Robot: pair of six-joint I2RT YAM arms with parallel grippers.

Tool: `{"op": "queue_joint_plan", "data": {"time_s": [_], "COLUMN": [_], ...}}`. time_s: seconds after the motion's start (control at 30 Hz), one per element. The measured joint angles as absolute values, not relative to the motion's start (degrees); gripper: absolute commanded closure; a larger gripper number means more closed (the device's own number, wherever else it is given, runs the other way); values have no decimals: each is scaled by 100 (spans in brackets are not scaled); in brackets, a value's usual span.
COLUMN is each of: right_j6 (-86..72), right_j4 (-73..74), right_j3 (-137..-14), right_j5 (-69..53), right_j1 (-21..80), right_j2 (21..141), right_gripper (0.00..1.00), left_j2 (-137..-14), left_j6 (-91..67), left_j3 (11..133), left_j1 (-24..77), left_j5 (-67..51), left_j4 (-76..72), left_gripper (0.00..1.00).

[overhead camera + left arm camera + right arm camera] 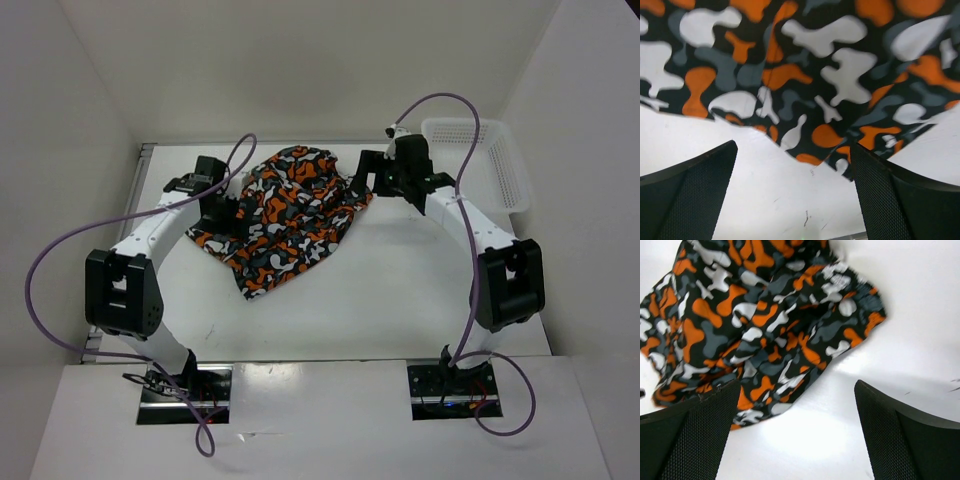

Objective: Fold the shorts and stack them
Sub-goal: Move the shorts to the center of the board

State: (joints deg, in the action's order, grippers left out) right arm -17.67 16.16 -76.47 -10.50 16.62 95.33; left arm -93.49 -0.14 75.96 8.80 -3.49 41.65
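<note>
The right gripper moves down onto the waistband's protruding corner (pixel 367 197) (pixel 874 314) next, fingers astride its gathered edge, because that corner juts clear of the bunched shorts over bare table.
The shorts (pixel 285 218), printed in orange, black, grey and white blotches, lie crumpled on the white table at the back middle. My left gripper (pixel 222 212) is at their left edge, open and empty; the left wrist view shows the cloth (pixel 805 75) just beyond the fingers (pixel 880 200), with its hem by the right finger. My right gripper (pixel 368 178) is at their upper right edge, open and empty; the right wrist view shows the bunched shorts (pixel 765 325) ahead and to the left, with bare table between the fingers (pixel 700 435).
A white mesh basket (pixel 497 160) stands at the back right corner. White walls close the table on the left, back and right. Purple cables loop from both arms.
</note>
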Motion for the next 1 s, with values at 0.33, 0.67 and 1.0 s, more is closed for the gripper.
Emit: {"op": "queue_joint_plan", "data": {"time_s": [0.33,0.67,1.0], "right_j6": [-1581,-1715,-1817], "right_j4": [1461,1479,1505], "right_j3": [-8211,-9574,-9688], "right_j5": [-274,412,502], "right_j1": [1662,1662,1662], "right_j2": [10833,12411,12816], "right_gripper": [0,11,38], "left_j2": [-9275,-10488,-11185], "left_j6": [-19,-16,-19], "left_j3": [7054,7234,8326], "left_j1": [716,504,-246], "left_j5": [292,1286,1437], "left_j4": [3699,3024,2735], "left_gripper": [0,0,0]}}
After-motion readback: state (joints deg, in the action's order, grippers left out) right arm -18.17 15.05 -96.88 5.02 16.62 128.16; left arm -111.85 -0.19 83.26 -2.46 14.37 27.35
